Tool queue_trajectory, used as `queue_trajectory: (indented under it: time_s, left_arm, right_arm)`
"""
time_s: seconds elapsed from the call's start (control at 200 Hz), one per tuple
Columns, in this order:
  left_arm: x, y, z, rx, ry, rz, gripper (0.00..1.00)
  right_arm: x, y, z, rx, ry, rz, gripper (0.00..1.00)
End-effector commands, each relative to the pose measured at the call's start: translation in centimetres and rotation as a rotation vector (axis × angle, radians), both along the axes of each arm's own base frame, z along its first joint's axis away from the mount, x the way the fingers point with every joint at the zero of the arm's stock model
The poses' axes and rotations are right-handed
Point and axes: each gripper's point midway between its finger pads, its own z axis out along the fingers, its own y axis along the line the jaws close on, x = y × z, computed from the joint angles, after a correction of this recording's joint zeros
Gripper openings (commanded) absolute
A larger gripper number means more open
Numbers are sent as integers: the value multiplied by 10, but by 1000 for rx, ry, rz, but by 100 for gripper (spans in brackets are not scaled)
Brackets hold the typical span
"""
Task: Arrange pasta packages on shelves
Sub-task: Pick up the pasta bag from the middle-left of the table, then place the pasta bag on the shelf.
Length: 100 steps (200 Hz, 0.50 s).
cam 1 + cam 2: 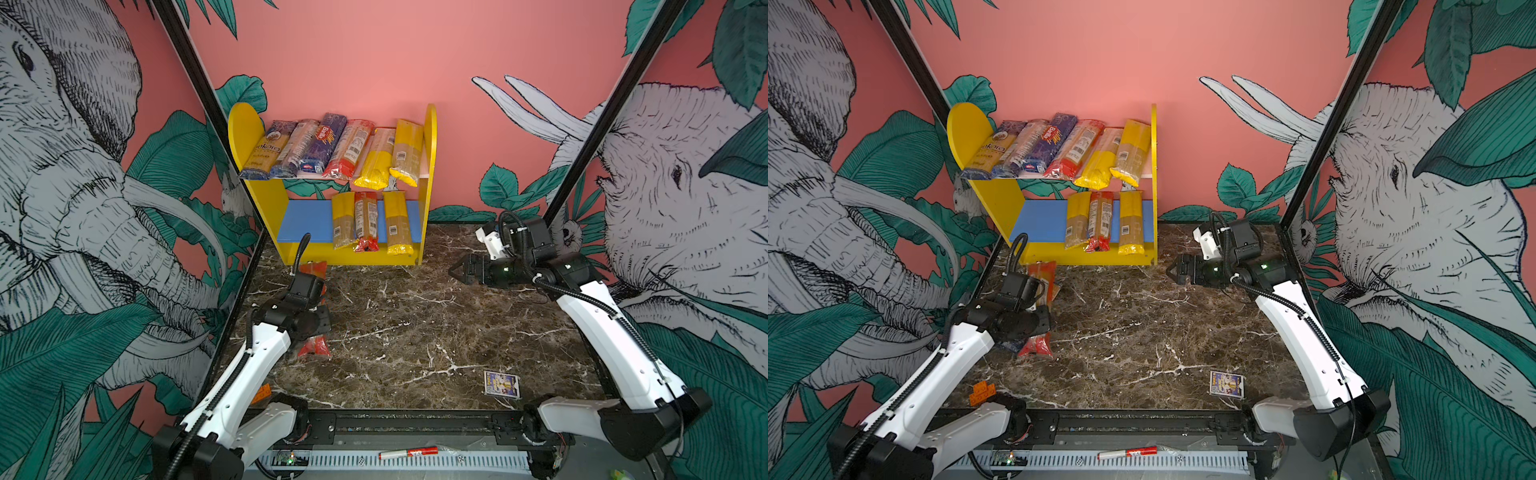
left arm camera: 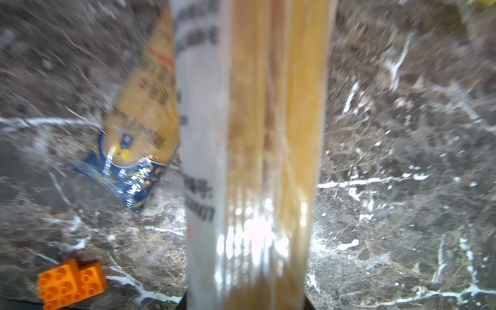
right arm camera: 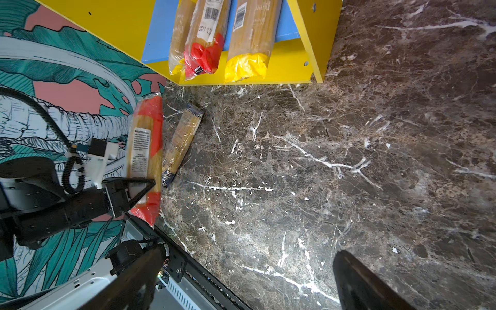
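Note:
The left gripper carries the red-ended package [image 1: 314,347] outward onto the bare part of the blue lower board [image 1: 310,220] next. It then releases it beside the yellow-ended one.
My left gripper [image 1: 321,321] is shut on a red-ended pasta package [image 1: 314,347] and holds it clear of the table near the left wall; the right wrist view shows the jaws clamped on that package [image 3: 146,145] near one end. In the left wrist view the held package [image 2: 249,161] runs lengthwise through the middle. A blue-ended package [image 2: 139,128] lies flat on the marble beside it. The yellow shelves [image 1: 245,129] stand at the back, with several packages [image 1: 332,145] on the upper board and three [image 1: 368,220] on the blue lower board. My right gripper [image 1: 457,272] hangs open and empty, right of the shelves.
A small purple-blue card box [image 1: 500,384] lies near the front right. An orange toy block [image 1: 982,392] sits at the front left by my left arm's base. A red and white marker [image 1: 409,452] rests on the front rail. Printed walls close in both sides.

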Motion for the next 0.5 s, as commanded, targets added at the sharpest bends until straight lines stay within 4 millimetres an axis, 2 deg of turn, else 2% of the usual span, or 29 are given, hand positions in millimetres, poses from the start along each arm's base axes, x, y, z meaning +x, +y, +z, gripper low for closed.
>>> queue_trajectory:
  time_s: [0.0, 0.085, 0.205, 0.495]
  left_arm:
    - [21, 14, 51, 65, -172, 24, 0]
    - [37, 15, 69, 97, -226, 12, 0]
    - [68, 15, 79, 121, -248, 2, 0]
    - [164, 20, 100, 119, -328, -28, 0]
  right_arm:
    - [4, 4, 17, 48, -57, 3, 99]
    - [5, 4, 22, 49, -69, 6, 99]
    - [8, 4, 27, 40, -79, 9, 99]
    - [17, 2, 30, 17, -87, -9, 99]
